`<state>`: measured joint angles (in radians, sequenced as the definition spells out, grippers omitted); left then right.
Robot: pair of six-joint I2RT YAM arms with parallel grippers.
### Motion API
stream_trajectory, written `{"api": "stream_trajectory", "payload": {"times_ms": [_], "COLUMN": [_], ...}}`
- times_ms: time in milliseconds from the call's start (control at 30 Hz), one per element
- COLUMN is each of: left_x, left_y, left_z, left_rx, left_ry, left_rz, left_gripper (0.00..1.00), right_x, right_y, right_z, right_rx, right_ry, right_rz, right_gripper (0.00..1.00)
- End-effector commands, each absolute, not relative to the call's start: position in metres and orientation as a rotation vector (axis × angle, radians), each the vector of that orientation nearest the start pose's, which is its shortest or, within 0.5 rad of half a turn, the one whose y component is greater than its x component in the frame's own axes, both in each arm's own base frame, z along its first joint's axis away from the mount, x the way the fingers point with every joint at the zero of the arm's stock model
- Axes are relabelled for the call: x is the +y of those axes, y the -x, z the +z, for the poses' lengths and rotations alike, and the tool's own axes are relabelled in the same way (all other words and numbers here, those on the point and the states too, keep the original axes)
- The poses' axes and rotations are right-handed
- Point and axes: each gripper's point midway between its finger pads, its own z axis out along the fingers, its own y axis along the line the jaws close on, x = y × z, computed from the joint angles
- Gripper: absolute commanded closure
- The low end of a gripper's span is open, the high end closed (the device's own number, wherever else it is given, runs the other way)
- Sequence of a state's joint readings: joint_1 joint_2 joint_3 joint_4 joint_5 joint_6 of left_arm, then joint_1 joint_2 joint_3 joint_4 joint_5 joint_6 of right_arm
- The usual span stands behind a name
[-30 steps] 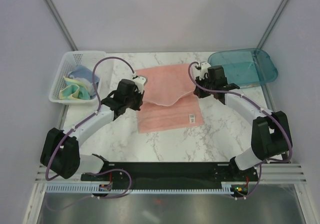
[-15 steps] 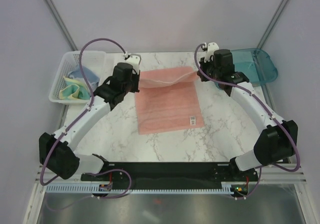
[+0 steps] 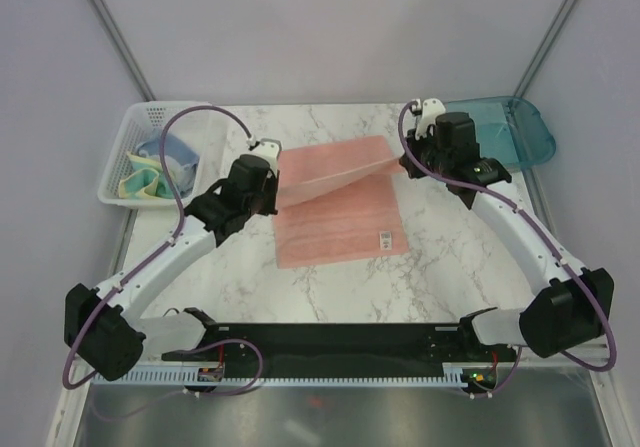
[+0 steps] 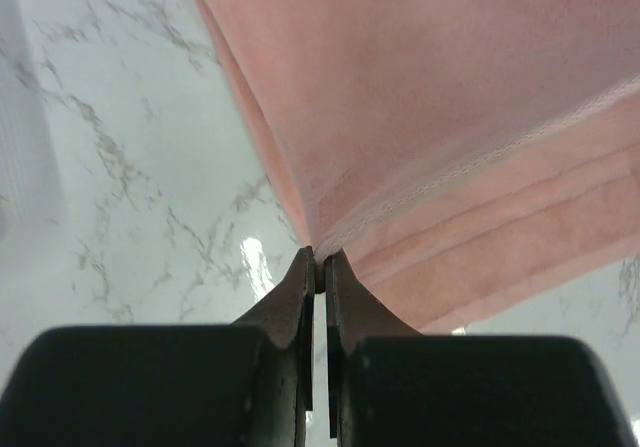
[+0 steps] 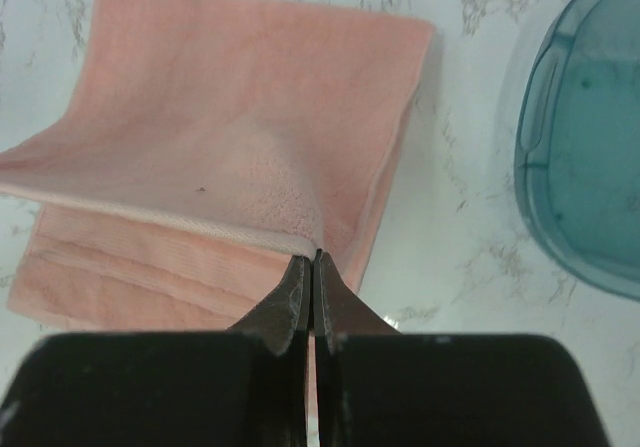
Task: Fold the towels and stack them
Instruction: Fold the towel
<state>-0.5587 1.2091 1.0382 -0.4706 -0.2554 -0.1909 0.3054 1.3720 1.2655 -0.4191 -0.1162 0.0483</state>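
The lower layer's near basket-side corner [image 3: 281, 263] [image 4: 425, 322] lies below and back from my left gripper. My left gripper will draw back and down next and release the flap onto that corner.
The salmon-pink towel [image 3: 340, 222] lies on the marble table, and its upper layer is raised into a taut flap. My left gripper [image 3: 274, 174] is shut on the flap's left corner, seen close up in the left wrist view with the gripper [image 4: 319, 257] pinching the towel [image 4: 450, 117] at its hem. On the other side my right gripper [image 3: 405, 159] is shut on the right corner; the right wrist view shows that gripper [image 5: 312, 259] clamped on the towel [image 5: 230, 117]. A pale-yellow towel [image 3: 140, 182] and a grey-blue towel [image 3: 165, 152] lie crumpled in the basket.
The white basket [image 3: 150, 117] stands at the far left of the table. A teal plastic tray [image 3: 520, 132] sits at the far right, also seen as the tray [image 5: 590, 167] in the right wrist view. A small white label [image 3: 383, 237] shows on the towel's near right part.
Both grippers lifted the held edge higher above the table. The flap, slack and wavy before, now stretches straight between them. Both arms reach higher up.
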Motion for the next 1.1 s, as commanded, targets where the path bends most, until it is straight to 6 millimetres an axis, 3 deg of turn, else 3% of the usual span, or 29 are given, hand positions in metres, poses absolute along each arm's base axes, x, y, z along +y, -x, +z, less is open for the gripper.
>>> {"api": "stream_trajectory", "payload": {"times_ms": [0,33,67,100,167,300,467,567,667,700,833,933,1000,1033,1067], "left_x": [-0.163,-0.162,-0.165,-0.167,-0.169,-0.174,-0.175,-0.170,-0.161,-0.151,-0.139,-0.137,-0.138,-0.121,-0.120], "left_y": [-0.288,-0.281,-0.275,-0.271,-0.262,-0.248,-0.233,-0.229,-0.239,-0.245,-0.279,-0.292,-0.292,-0.283,-0.279], "left_z": [0.171,0.158,0.150,0.144,0.128,0.105,0.082,0.073,0.078,0.084,0.144,0.177,0.182,0.172,0.166], "left_rx": [2.261,2.295,2.317,2.336,2.378,2.441,2.496,2.510,2.471,2.445,2.276,2.202,2.191,2.216,2.230], "left_ry": [-0.212,-0.220,-0.219,-0.225,-0.228,-0.252,-0.276,-0.268,-0.232,-0.209,-0.124,-0.104,-0.097,-0.076,-0.068], "left_rz": [-0.217,-0.216,-0.230,-0.245,-0.242,-0.235,-0.198,-0.162,-0.082,-0.002,0.126,0.153,0.141,0.229,0.222], "left_gripper": [0.98,0.98,0.98,0.98,0.98,0.98,0.98,0.98,0.98,0.98,0.98,0.98,0.98,0.98,0.98], "right_x": [0.139,0.139,0.139,0.139,0.143,0.142,0.138,0.142,0.143,0.144,0.150,0.146,0.144,0.145,0.146], "right_y": [-0.354,-0.345,-0.339,-0.329,-0.321,-0.299,-0.286,-0.280,-0.284,-0.292,-0.310,-0.314,-0.309,-0.304,-0.299], "right_z": [0.215,0.194,0.190,0.173,0.163,0.121,0.094,0.088,0.091,0.102,0.138,0.155,0.153,0.152,0.147], "right_rx": [2.167,2.214,2.215,2.254,2.269,2.380,2.466,2.480,2.460,2.429,2.338,2.305,2.316,2.320,2.332], "right_ry": [0.302,0.281,0.273,0.260,0.222,0.132,0.038,0.043,0.072,0.089,0.136,0.155,0.160,0.157,0.151], "right_rz": [0.359,0.375,0.387,0.398,0.438,0.458,0.452,0.446,0.428,0.418,0.431,0.399,0.391,0.413,0.430], "right_gripper": [1.00,1.00,1.00,1.00,1.00,1.00,1.00,1.00,1.00,1.00,1.00,1.00,1.00,1.00,1.00]}}
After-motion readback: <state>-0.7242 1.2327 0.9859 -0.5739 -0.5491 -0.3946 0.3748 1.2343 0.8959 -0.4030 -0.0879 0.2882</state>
